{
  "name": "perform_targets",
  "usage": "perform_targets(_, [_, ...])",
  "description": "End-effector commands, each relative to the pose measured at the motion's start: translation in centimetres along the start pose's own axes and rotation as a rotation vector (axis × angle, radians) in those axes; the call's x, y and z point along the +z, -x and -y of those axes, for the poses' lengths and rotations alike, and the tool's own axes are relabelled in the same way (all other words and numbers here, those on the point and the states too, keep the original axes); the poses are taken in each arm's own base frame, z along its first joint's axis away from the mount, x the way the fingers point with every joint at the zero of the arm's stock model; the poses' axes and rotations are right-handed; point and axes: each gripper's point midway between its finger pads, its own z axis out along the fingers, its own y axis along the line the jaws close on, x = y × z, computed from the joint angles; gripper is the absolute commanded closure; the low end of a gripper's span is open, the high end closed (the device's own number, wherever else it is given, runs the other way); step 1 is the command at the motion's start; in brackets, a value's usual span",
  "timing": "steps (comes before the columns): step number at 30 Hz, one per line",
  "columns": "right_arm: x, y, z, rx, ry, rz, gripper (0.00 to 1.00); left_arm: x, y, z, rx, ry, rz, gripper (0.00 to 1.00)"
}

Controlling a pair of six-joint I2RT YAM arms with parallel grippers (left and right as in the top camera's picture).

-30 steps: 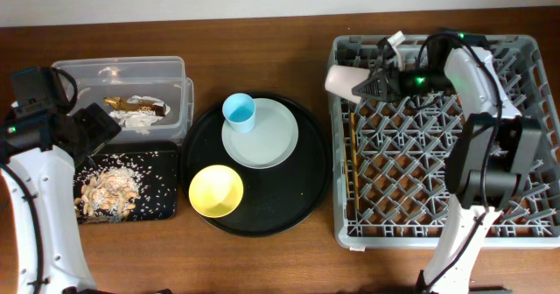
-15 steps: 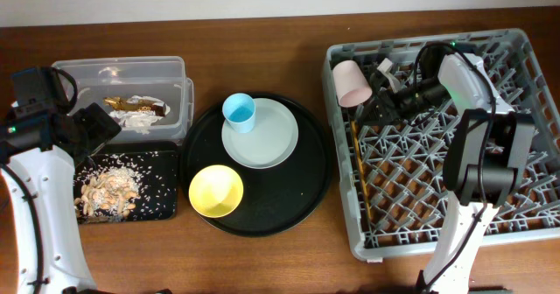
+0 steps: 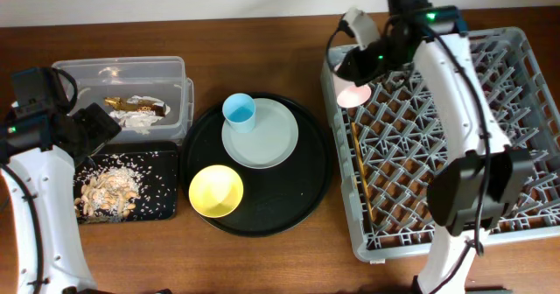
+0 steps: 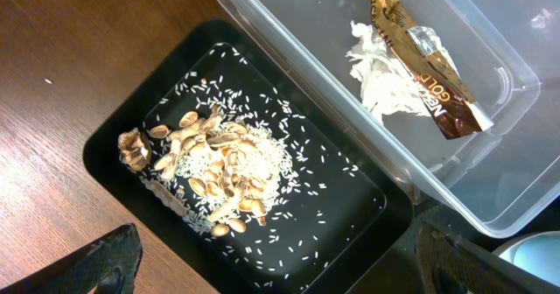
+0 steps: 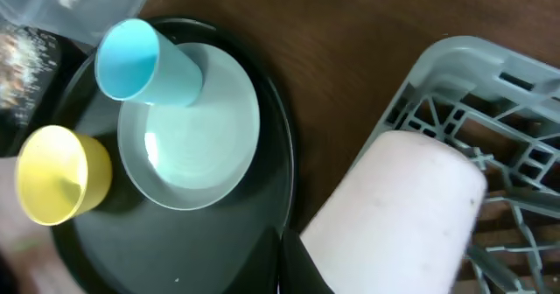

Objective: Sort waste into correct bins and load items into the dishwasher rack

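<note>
The pink cup is already in the rack, so my empty right gripper lowers back along the rack's edge (image 3: 343, 138) beside the round tray next, and should open there.
My right gripper (image 3: 357, 66) is shut and empty beside the pink cup (image 3: 353, 94), which lies on its side in the back left corner of the grey dishwasher rack (image 3: 455, 246); the cup is large in the right wrist view (image 5: 394, 206). The chopsticks (image 3: 360, 167) lie in the rack's left side. The light-blue cup (image 3: 239, 111) stands on the grey-blue plate (image 3: 267, 141) beside the yellow bowl (image 3: 216, 191). My left gripper (image 4: 284, 268) is open and empty over the black rectangular tray (image 4: 350, 215) of food scraps (image 4: 219, 167). The foil wrapper (image 4: 420, 66) lies in the clear tub (image 4: 490, 180).
The plate, blue cup and bowl sit on a large round black tray (image 3: 297, 198) in the middle of the wooden table. The tub (image 3: 122, 71) and the rectangular tray (image 3: 162, 193) stand at the left, close together.
My right arm has risen and swung toward the rack's back left corner, where the pink cup lies. The rack has shifted and turned slightly. The left arm has not moved.
</note>
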Motion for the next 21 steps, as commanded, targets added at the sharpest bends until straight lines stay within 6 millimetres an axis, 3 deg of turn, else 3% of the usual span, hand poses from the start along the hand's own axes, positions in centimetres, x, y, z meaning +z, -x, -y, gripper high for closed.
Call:
perform_targets(1, [1.0,-1.5,2.2,0.068,-0.230,-0.113,0.96,-0.3,0.3,-0.2,-0.006,0.000,0.009,0.01])
perform_targets(5, [1.9,-3.8,3.6,0.122,-0.278,-0.189,0.96,-0.3,0.3,-0.2,-0.006,0.000,0.009,0.01])
perform_targets(11, [1.7,-5.8,3.2,0.146,-0.274,-0.269,0.96,-0.3,0.3,-0.2,-0.007,-0.001,0.010,0.01])
perform_targets(14, [-0.5,-5.8,1.4,0.184,-0.277,-0.258,0.96,-0.3,0.3,-0.2,-0.006,0.000,0.009,0.01])
perform_targets(15, [-0.9,-7.6,0.1,0.283,-0.268,-0.327,0.95,-0.3,0.3,-0.2,-0.006,0.000,0.009,0.01])
perform_targets(18, [-1.4,-10.2,-2.5,0.359,-0.242,-0.455,0.85,-0.3,0.3,-0.2,-0.007,-0.001,0.010,0.01])
perform_targets(21, [-0.6,-10.7,-5.1,0.383,-0.250,-0.505,0.76,-0.3,0.3,-0.2,-0.007,-0.001,0.010,0.01])
